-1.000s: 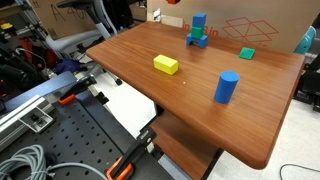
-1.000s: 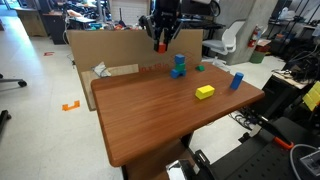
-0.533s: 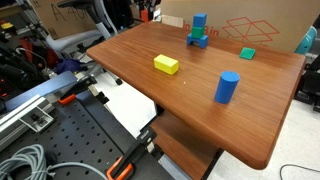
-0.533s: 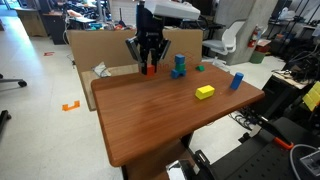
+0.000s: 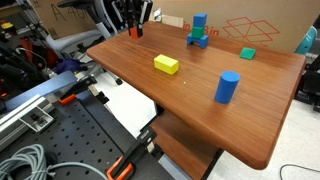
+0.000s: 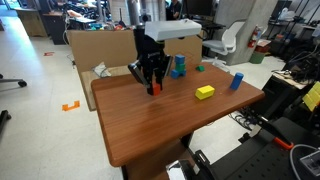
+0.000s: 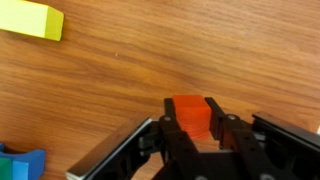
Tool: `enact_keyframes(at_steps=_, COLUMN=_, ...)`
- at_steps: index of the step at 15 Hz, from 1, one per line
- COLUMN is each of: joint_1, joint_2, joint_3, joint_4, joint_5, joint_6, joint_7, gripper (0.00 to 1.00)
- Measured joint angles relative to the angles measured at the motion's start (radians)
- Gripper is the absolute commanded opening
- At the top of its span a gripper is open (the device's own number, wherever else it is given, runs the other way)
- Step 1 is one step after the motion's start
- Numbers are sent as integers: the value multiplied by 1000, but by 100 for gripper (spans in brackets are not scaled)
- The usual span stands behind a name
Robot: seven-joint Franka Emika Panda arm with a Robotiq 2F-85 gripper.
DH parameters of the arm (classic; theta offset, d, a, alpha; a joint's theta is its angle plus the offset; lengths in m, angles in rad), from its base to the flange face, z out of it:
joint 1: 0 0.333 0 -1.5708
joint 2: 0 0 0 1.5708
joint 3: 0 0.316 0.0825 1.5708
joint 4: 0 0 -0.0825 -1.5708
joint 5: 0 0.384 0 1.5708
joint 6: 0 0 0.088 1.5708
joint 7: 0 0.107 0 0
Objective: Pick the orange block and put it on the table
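My gripper should next lower the small orange block onto that clear patch of empty wood below it, away from the yellow block, and then open.
My gripper (image 7: 191, 125) is shut on the small orange block (image 7: 190, 113), held between the two black fingers just above the reddish-brown table (image 7: 130, 70). In both exterior views the gripper (image 6: 153, 87) (image 5: 135, 30) hangs low over the table's far part, with the orange block (image 6: 154, 90) (image 5: 135, 33) at its tips, close to the wood; I cannot tell whether it touches. The table also shows in both exterior views (image 6: 160, 125) (image 5: 200, 90).
A yellow block (image 6: 205, 92) (image 5: 166, 64) (image 7: 28, 20) lies mid-table. A blue cylinder (image 5: 226, 87) (image 6: 237, 81) stands near one edge. Stacked blue cubes (image 5: 198, 30) (image 6: 179, 66) and a green block (image 5: 246, 53) sit by a cardboard box (image 6: 110, 48).
The arm has moved away from the blue stack and come down, carrying the orange block from high above to just over the tabletop.
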Motion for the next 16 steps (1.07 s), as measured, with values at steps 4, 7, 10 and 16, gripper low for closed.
enact_keyframes(at_steps=4, joint_1=8, joint_2=0, joint_3=-12, joint_4=-43, joint_5=-30, joint_6=6, joint_7=47, gripper=9)
enact_keyframes(at_steps=7, joint_1=11, joint_2=-1, joint_3=-17, joint_4=-72, joint_5=-33, joint_6=20, joint_7=82, gripper=9)
enact_keyframes(at_steps=10, joint_1=12, joint_2=-6, joint_3=-21, joint_4=-87, joint_5=-33, joint_6=36, joint_7=111, gripper=60)
enact_keyframes(at_steps=16, joint_1=13, joint_2=-43, joint_3=-48, joint_4=-85, joint_5=-35, joint_6=71, joint_7=134, gripper=99)
